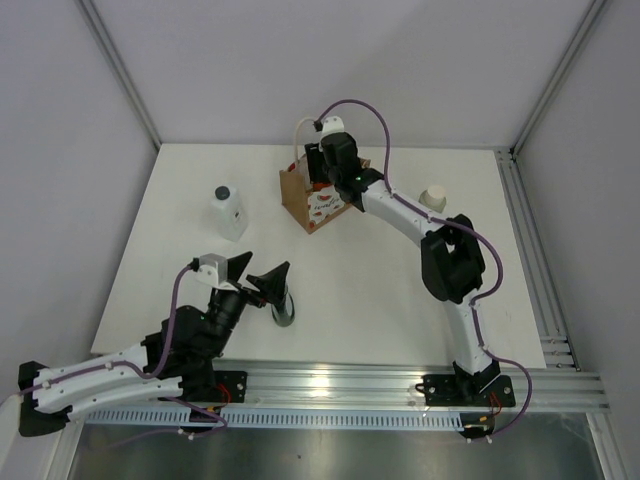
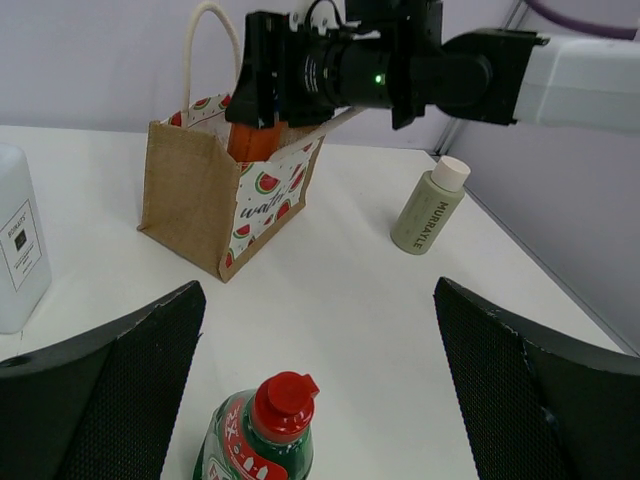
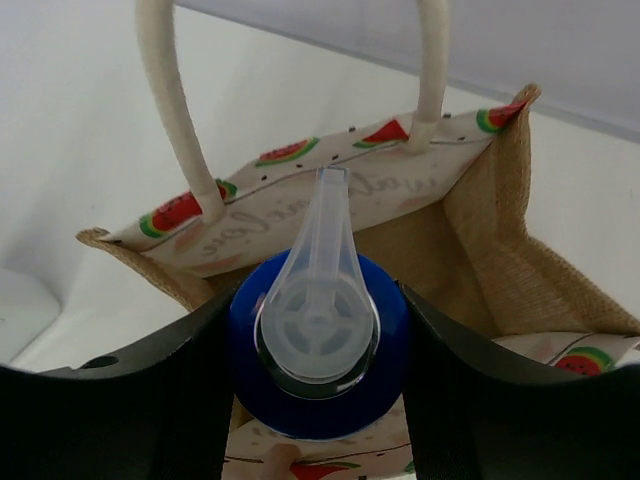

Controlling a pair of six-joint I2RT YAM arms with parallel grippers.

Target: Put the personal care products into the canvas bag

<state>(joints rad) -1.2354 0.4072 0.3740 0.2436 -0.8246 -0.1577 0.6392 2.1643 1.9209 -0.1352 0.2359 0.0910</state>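
Note:
The canvas bag's open inside is below, so my right gripper should next lower the hanging orange bottle deeper between the canvas bag's sides and let go of the bottle's blue cap (image 3: 320,420).
The canvas bag (image 1: 318,207) (image 2: 190,200) (image 3: 505,230) stands at the table's far middle. My right gripper (image 1: 324,168) (image 3: 315,320) is shut on the blue cap (image 3: 320,420) of the orange bottle (image 2: 255,142), whose body hangs inside the bag's mouth. My left gripper (image 1: 262,272) (image 2: 318,295) stands open just to the front left of the dark green bottle (image 1: 284,306) (image 2: 262,432) with a red cap, apart from it. The translucent white bottle (image 1: 229,213) (image 2: 18,240) stands left of the bag. The beige-olive bottle (image 1: 433,197) (image 2: 428,208) stands to the bag's right.
A metal rail (image 1: 330,385) runs along the near edge and carries both arm bases. Another rail (image 1: 530,250) lines the right side of the table. Grey enclosure walls stand close on the left, back and right.

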